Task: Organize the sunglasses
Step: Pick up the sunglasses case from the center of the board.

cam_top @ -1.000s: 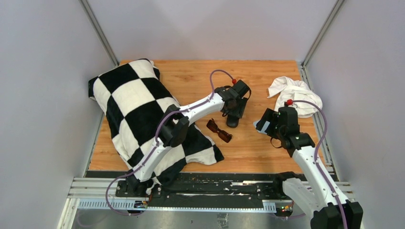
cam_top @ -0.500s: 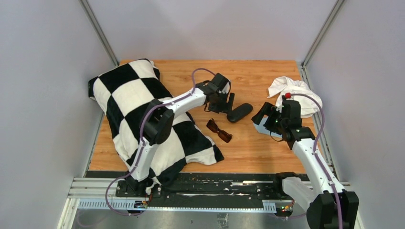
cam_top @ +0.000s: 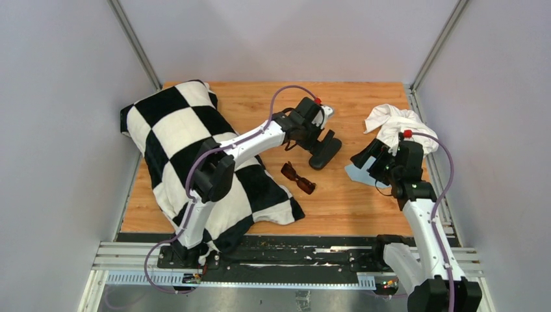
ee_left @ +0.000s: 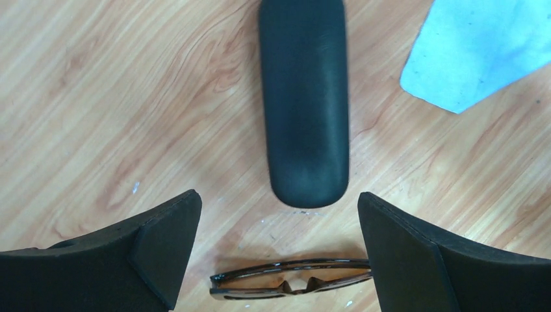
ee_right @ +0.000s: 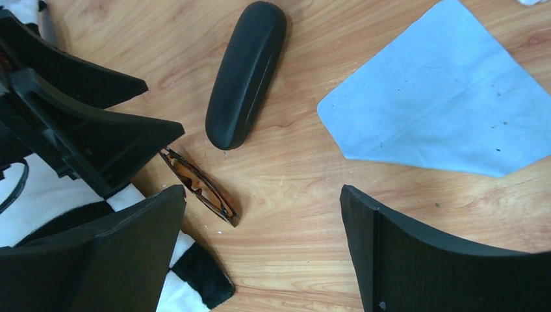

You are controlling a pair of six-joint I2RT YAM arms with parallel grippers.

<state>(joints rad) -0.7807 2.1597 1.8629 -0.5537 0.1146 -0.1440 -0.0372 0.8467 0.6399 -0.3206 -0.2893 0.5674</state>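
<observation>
My right gripper next needs to move to the left in the top view, toward the closed black case. It then needs to lower astride the case's slim middle [cam_top: 327, 151] [ee_right: 246, 75].
The sunglasses [cam_top: 297, 178] lie folded on the wooden table, next to the checkered cloth's edge. They also show in the left wrist view [ee_left: 292, 279] and the right wrist view [ee_right: 198, 185]. The closed black case [cam_top: 325, 149] lies just beyond them, diagonal. My left gripper [cam_top: 304, 138] is open and empty, above the table between the case [ee_left: 303, 97] and the sunglasses. My right gripper [cam_top: 368, 156] is open and empty, hovering over the light blue cloth [cam_top: 358, 172], to the right of the case [ee_right: 245, 75].
A black-and-white checkered cloth [cam_top: 188, 149] covers the table's left side, under the left arm. A crumpled white cloth [cam_top: 396, 123] lies at the back right. The blue cloth shows in both wrist views [ee_left: 474, 52] [ee_right: 442, 97]. Grey walls enclose the table.
My left gripper swung left off the case, then came back toward it. The case now lies free and diagonal. My right gripper drew back a little to the right.
</observation>
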